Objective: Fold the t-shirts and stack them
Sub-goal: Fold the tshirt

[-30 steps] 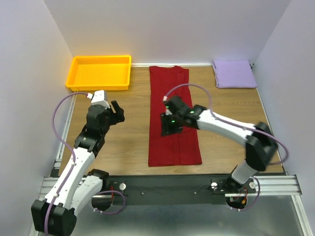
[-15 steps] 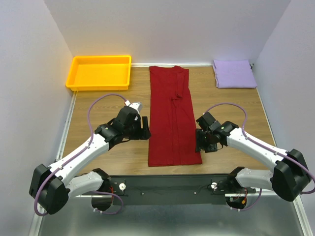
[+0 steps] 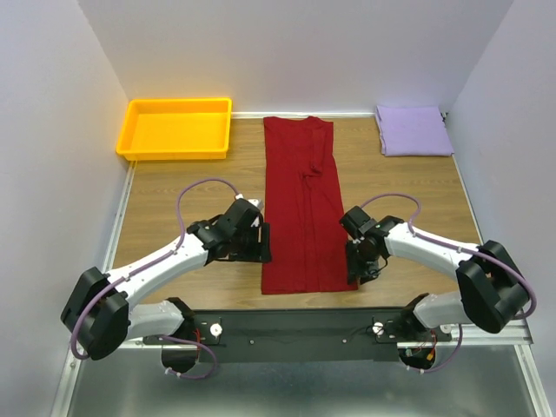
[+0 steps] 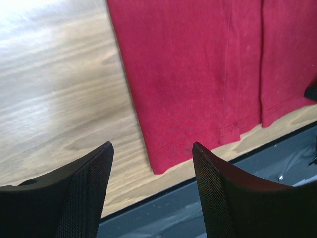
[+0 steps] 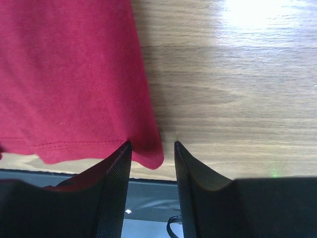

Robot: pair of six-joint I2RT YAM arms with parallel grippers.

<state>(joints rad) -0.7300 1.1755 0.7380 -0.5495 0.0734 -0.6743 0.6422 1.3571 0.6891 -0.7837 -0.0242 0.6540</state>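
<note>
I should next move my left gripper down and back onto the red t-shirt's free hem corner (image 3: 266,289) (image 4: 157,166) and close it. My right gripper is already at the other corner.
The deep red t-shirt (image 3: 302,204) lies as a long narrow strip down the middle of the table, collar end at the back. The lavender t-shirt (image 3: 414,130) rests folded at the back right corner. My left gripper (image 3: 262,245) stands open beside the red strip's near left corner. In the left wrist view that corner of the red t-shirt (image 4: 198,74) shows between the wide-apart jaws of the left gripper (image 4: 152,146). My right gripper (image 3: 358,268) is at the near right corner. In the right wrist view the right gripper (image 5: 152,144) is open, narrower, with the red t-shirt's (image 5: 69,74) hem corner between its jaws.
A yellow-orange tray (image 3: 132,139) sits at the back left. The table's near edge and the black rail (image 3: 295,328) run just below the red strip's hem. Walls close in on both sides.
The left arm swung from the left side toward the strip's near left corner. The right arm came off the middle of the red shirt and moved to its near right corner, its jaws narrowing.
</note>
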